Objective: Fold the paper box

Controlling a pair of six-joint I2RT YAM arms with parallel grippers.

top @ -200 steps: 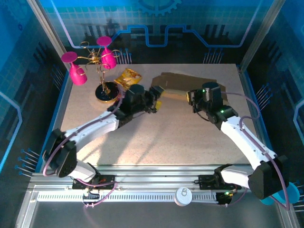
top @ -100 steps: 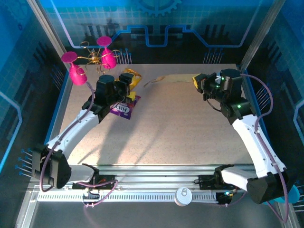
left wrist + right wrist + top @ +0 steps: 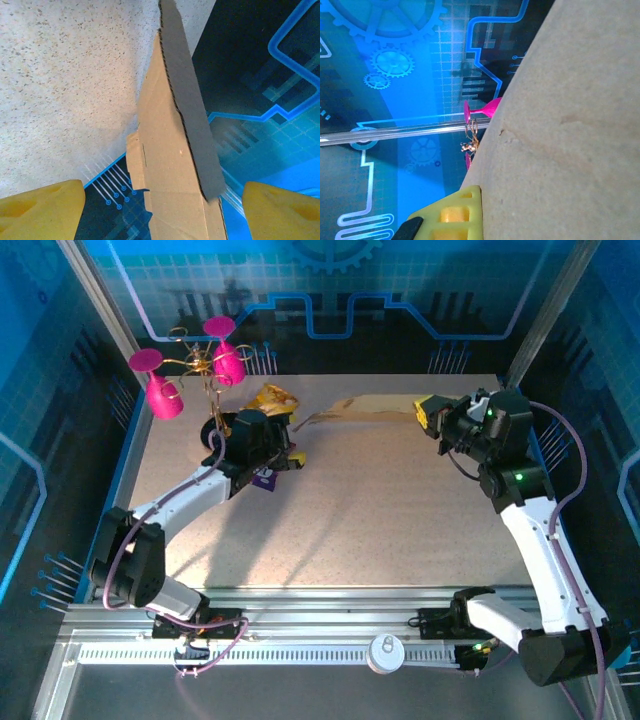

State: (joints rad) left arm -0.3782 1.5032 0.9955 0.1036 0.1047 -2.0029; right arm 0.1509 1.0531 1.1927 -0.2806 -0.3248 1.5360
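I should move my left gripper away from my base and turn it onto the box's top edge near the box's loose end. Then my right gripper can let go.
The paper box [image 3: 370, 408] is a flat brown cardboard sheet raised off the table at the back and seen almost edge-on. My right gripper [image 3: 425, 415] is shut on its right end. In the right wrist view the cardboard [image 3: 570, 130] covers the right side and one yellow finger [image 3: 452, 215] presses against it. My left gripper [image 3: 288, 448] is open near the box's left end. In the left wrist view the box [image 3: 170, 165] runs up the middle between my wide-apart yellow fingertips [image 3: 40, 210], touching neither.
Pink glasses on a gold stand [image 3: 205, 365] occupy the back left corner. A yellow snack packet [image 3: 272, 398] lies behind my left gripper and a purple packet [image 3: 265, 475] lies partly under it. Blue enclosure walls [image 3: 560, 360] surround the table.
The right gripper has carried the box up and toward the back right, tipping it edge-on. The left arm swung left, then back toward the box's left end, and its jaws widened.
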